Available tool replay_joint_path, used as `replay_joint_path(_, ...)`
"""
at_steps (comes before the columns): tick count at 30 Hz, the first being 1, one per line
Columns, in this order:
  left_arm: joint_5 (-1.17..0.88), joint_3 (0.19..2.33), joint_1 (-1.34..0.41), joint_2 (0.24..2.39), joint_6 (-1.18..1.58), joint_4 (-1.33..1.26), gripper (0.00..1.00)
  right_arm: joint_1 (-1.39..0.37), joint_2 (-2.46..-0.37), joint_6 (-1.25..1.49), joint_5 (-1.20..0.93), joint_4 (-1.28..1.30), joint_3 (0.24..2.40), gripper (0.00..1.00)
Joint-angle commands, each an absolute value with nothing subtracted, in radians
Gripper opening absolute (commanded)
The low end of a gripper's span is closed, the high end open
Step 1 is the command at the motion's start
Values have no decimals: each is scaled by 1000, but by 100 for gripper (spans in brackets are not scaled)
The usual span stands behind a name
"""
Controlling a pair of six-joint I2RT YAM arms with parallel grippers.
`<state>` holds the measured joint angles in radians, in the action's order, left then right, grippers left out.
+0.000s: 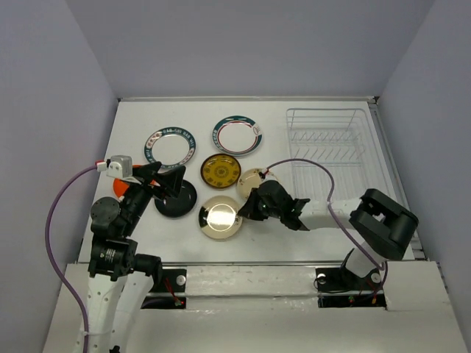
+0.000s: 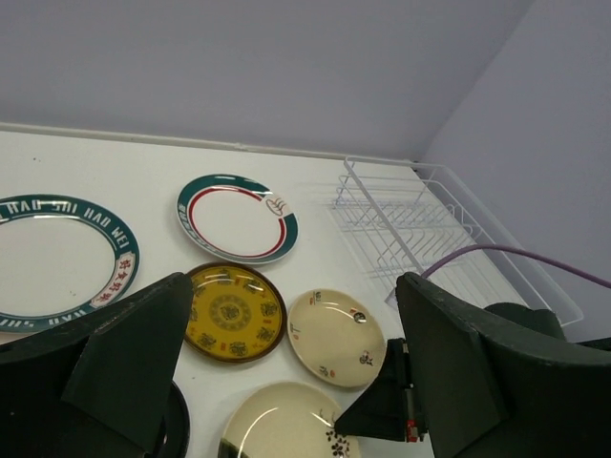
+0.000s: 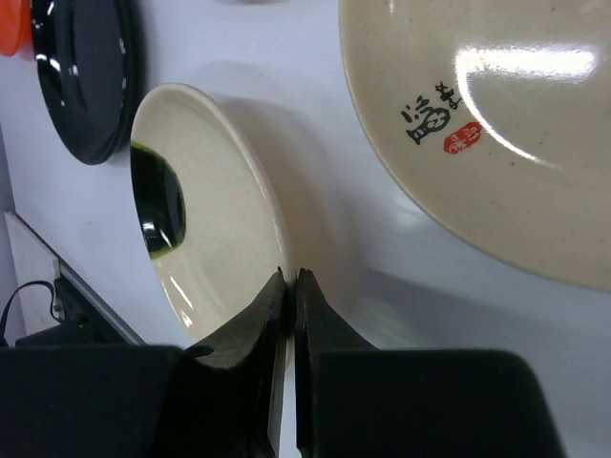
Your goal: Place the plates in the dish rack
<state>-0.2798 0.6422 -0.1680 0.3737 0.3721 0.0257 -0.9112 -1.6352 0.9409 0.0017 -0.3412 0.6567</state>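
Observation:
I will next lift my right gripper, turn it outward over the rack's empty slot nearest the plates, lower the cream plate in and let go.
My right gripper [image 3: 291,279] is shut on the rim of the nearer cream plate [image 3: 210,210], pinching its right edge [image 1: 219,217]. A second cream plate [image 1: 252,180] lies just behind it. Further back are a mustard-brown plate [image 1: 220,171] and two white plates with dark rims [image 1: 170,145] [image 1: 238,135]. My left gripper [image 1: 163,176] hangs open above the black plate [image 1: 175,202] with nothing in it. An orange plate [image 1: 118,189] is mostly hidden behind the left arm. The wire dish rack [image 1: 327,143] stands at the back right with no plates in it.
A purple cable [image 1: 294,163] runs from the right wrist over the rack's front left corner. Another cable [image 1: 62,198] loops off the left arm. Walls close in the table on the left, back and right.

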Motion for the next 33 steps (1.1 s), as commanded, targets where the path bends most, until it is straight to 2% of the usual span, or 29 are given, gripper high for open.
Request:
replay_joint_path(1,-285,667,-166,356,376,-28,99,-919,-1442,824,87,-257,705,7)
replay_joint_path(4,-285,666,-164,353,379,-29,99,-919,-1283,697,179,-144,768,7)
replay_joint_path(6,-287,666,-166,350,380,-29,99,-910,-1203,588,334,-7,866,7)
replay_joint_path(7,-288,666,-166,348,380,-32,99,-878,-1187,560,422,99,902,7)
replay_joint_path(9,-293,664,-166,345,383,-35,99,-772,-1142,484,449,173,981,7)
replay_joint_path(13,-299,663,-167,338,385,-38,99,-587,-1114,358,624,239,1087,7)
replay_joint_path(19,-304,663,-178,331,383,-40,99,-456,-1256,132,843,288,1273,7)
replay_joint_path(23,-304,661,-183,327,383,-40,99,-446,-1368,17,896,291,1350,7)
replay_joint_path(33,-302,661,-184,336,382,-43,99,-446,-1542,-77,922,318,1440,7)
